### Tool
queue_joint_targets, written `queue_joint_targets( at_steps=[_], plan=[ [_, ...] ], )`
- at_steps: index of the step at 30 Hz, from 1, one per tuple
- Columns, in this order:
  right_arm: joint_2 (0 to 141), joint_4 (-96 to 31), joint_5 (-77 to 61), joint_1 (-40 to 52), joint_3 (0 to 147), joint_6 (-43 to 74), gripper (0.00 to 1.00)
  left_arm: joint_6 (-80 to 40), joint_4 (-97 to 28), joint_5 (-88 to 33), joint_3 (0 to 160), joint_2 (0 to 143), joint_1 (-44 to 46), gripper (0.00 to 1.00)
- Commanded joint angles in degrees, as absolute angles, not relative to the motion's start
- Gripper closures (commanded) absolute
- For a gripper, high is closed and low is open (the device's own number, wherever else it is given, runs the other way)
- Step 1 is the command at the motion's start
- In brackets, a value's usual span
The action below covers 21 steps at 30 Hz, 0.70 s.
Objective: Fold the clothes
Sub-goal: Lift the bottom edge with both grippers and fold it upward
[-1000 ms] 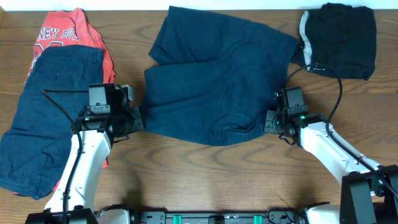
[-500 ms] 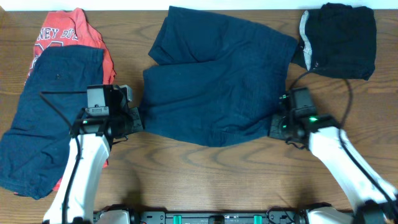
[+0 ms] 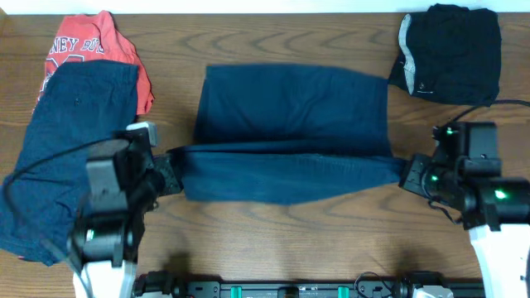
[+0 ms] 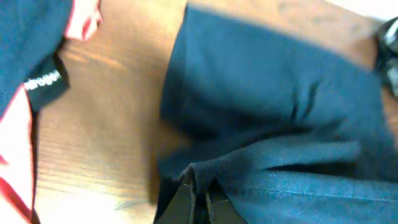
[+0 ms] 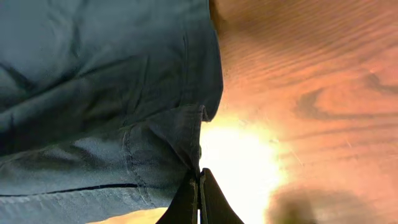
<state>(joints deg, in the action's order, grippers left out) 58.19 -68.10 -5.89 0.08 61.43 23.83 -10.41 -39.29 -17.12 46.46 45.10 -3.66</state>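
Observation:
The lifted edge still hangs short of the shorts' far corner by the red shirt point(image 4: 191, 15), so I will move my left gripper outward and down onto that corner next and release.
Dark navy shorts point(image 3: 290, 124) lie across the middle of the table, their near edge lifted and stretched taut between both arms. My left gripper point(image 3: 170, 163) is shut on the left end of that edge; the left wrist view shows the cloth point(image 4: 280, 124) pinched between the fingers point(image 4: 200, 196). My right gripper point(image 3: 407, 172) is shut on the right end; the right wrist view shows the hem point(image 5: 124, 93) clamped between its fingers point(image 5: 199, 186). The far part of the shorts rests flat on the wood.
A navy garment point(image 3: 58, 157) lies over a red printed shirt point(image 3: 91, 45) at the left. A black garment point(image 3: 455, 54) with a grey waistband sits at the back right. A white-lettered label point(image 4: 46, 84) shows in the left wrist view.
Both grippers have pulled apart and toward the near edge, lifting the shorts' near hem. The crumpled shorts are now stretched into a straight, taut band.

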Motion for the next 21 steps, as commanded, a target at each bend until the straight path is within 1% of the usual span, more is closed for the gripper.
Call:
queue_joint_targets(
  at_steps=[1, 6, 12, 16, 21],
  plan=[
    [55.96, -70.61, -2.81, -1.17, 65.76, 23.24, 0.99, -13.47, -39.77, -12.58, 48.05, 40.29, -4.23, 0.94],
    [54.87, -73.03, -2.66, -1.17, 68.01, 23.07, 0.99, -13.93, -40.69, -12.56, 48.03, 36.53, -4.21, 0.94],
    [58.57, -71.40, 2.63, -1.19, 67.64, 23.35, 0.99, -14.09, -37.32, -12.56, 47.97, 40.18, -4.21, 0.94],
    [63.92, -66.57, 3.22, -1.23, 67.61, 24.23, 0.99, -14.09, -30.59, -12.56, 47.97, 46.81, -4.21, 0.94],
    [72.90, -58.98, 3.27, -1.23, 67.61, 24.38, 0.99, -14.09, -18.61, -12.71, 47.97, 58.72, -4.10, 0.94]
  ],
)
